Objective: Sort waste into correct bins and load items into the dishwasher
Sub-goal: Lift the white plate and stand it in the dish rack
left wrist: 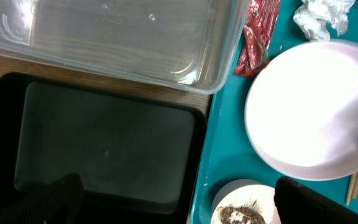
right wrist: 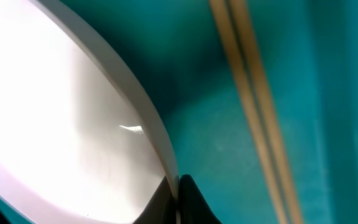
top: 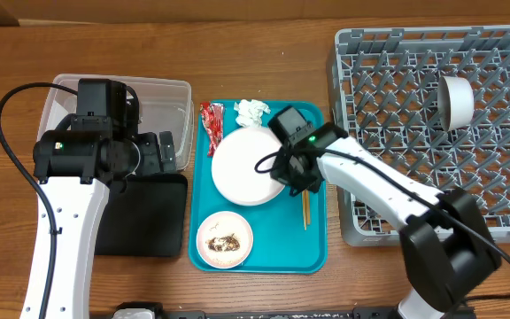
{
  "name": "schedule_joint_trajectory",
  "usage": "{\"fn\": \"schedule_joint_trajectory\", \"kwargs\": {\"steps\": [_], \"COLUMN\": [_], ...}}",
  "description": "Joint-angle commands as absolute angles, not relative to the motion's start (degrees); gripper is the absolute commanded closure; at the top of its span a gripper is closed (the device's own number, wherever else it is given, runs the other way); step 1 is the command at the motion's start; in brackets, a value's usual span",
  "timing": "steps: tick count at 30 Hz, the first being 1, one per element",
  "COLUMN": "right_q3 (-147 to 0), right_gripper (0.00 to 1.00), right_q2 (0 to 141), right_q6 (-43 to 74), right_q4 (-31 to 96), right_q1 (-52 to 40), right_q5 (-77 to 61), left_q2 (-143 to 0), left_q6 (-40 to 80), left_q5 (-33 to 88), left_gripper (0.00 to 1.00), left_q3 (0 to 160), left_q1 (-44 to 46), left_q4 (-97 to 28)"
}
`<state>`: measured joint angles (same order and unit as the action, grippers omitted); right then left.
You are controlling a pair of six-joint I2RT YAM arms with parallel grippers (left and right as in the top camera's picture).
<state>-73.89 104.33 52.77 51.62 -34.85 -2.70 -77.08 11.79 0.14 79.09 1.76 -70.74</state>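
Observation:
The plate [top: 246, 167] needs to go up over the grey dish rack next in my right gripper. Then my right gripper should tilt it and lower it beside the white bowl, where the rows are empty.
My right gripper [top: 292, 177] [right wrist: 178, 199] is shut on the right rim of the large white plate [top: 246, 167] [right wrist: 61, 112] on the teal tray [top: 282, 252]. The chopsticks [top: 305, 211] [right wrist: 253, 106] lie just right of it. A red wrapper [top: 211, 124] [left wrist: 257, 34] and white tissue [top: 251, 112] [left wrist: 322, 15] lie at the tray's far edge. A white bowl with brown scraps and rice [top: 225, 240] [left wrist: 244, 205] sits at the tray's front. My left gripper [top: 162, 152] [left wrist: 179, 208] is open and empty over the black tray [top: 144, 217] [left wrist: 104, 143], beside the clear tub [top: 162, 97] [left wrist: 117, 37].
The grey dish rack [top: 432, 168] stands at the right with a white bowl standing on edge in it. Bare wooden table runs along the far edge. Two bowls show, one on the tray and one in the rack.

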Motion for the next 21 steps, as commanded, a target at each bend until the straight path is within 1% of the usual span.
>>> {"fn": "schedule_joint_trajectory", "kwargs": {"steps": [1,6,8,13,16,21], "right_q3": [-80.34,-86.56,-87.90,-88.07,-88.03,-87.77], "right_gripper": [0.96,0.96,0.96,0.96,0.96,0.96], "right_q2": [98.13,92.73,90.61,88.25,88.64,89.82], "right_q6": [48.12,39.20,34.74,30.96,28.77,26.72], "right_q4": [54.30,56.77,57.06,58.33,58.83,58.85], "right_q1": [-33.28,-30.76,-29.56,-25.89,-22.96,-17.96], "right_q5": [6.85,15.35,20.71,45.45,56.34,62.17], "left_q2": [-77.52,-77.52,-77.52,-77.52,-77.52,-77.52], "left_q6": [10.87,10.90,10.87,10.87,10.90,10.90], "left_q5": [-0.60,-0.62,-0.62,-0.60,-0.60,-0.60], "left_gripper": [0.00,0.00,0.00,0.00,0.00,0.00], "left_q3": [79.72,79.72,79.72,79.72,79.72,79.72], "left_q1": [1.52,1.52,1.52,1.52,1.52,1.52], "left_q4": [-70.67,-70.67,-70.67,-70.67,-70.67,-70.67]}}
